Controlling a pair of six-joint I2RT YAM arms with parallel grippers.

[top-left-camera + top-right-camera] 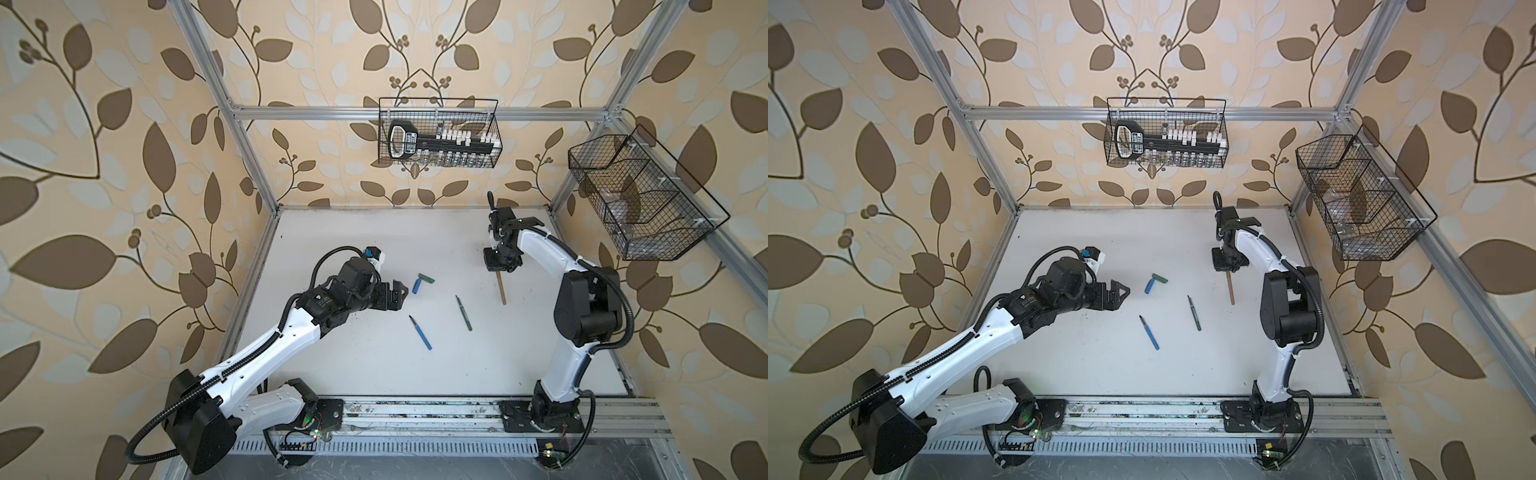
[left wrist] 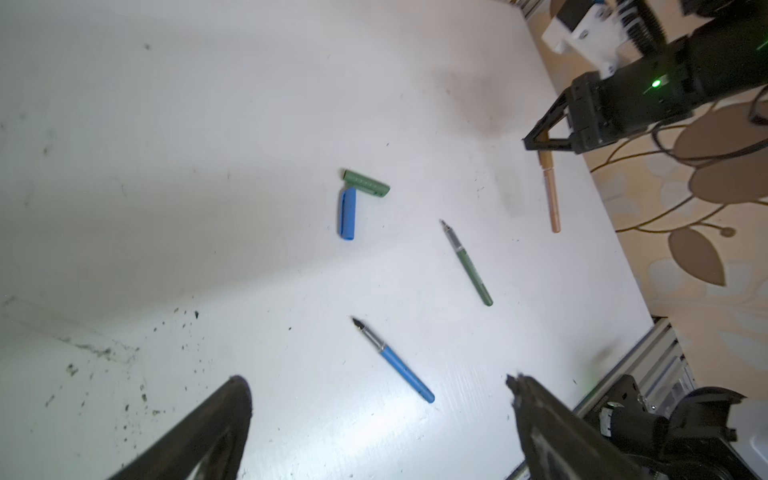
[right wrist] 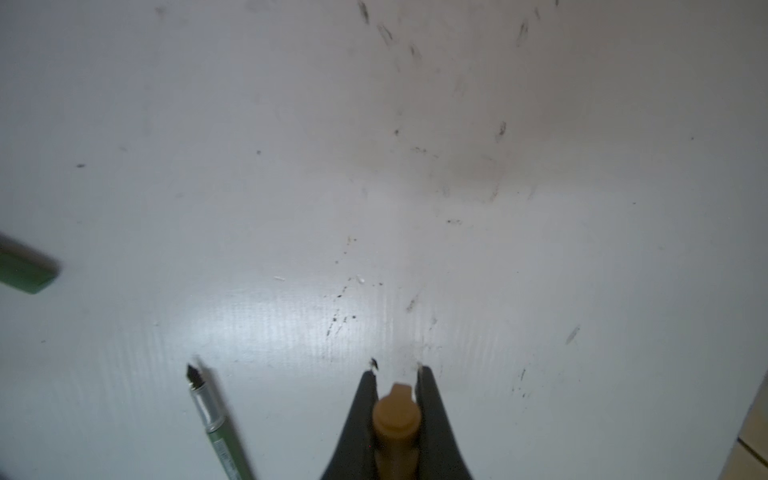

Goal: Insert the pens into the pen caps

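My right gripper lowers away from the dark green pen (image 1: 464, 313) next and releases the orange-brown pen's thick end with the cap, as bare tabletop lies clear below.
My right gripper (image 1: 498, 271) (image 3: 395, 374) is shut on the thick capped end of an orange-brown pen (image 1: 502, 289) (image 2: 552, 199). The barrel sticks out toward the table's front. A blue pen (image 1: 420, 332) (image 2: 395, 363) and a dark green pen (image 1: 464, 313) (image 2: 467, 264) lie uncapped mid-table, dark tips pointing to the back. A blue cap (image 1: 417, 286) (image 2: 348, 214) and a green cap (image 1: 427, 279) (image 2: 365, 183) lie touching in an L behind them. My left gripper (image 1: 401, 294) (image 2: 378, 384) hangs open and empty just left of the caps.
A wire basket (image 1: 438, 133) with a black-and-white tool hangs on the back wall. Another wire basket (image 1: 640, 199) hangs at the right. Aluminium posts (image 1: 249, 158) frame the white table (image 1: 374, 374), and a metal rail (image 1: 415, 415) runs along its front edge.
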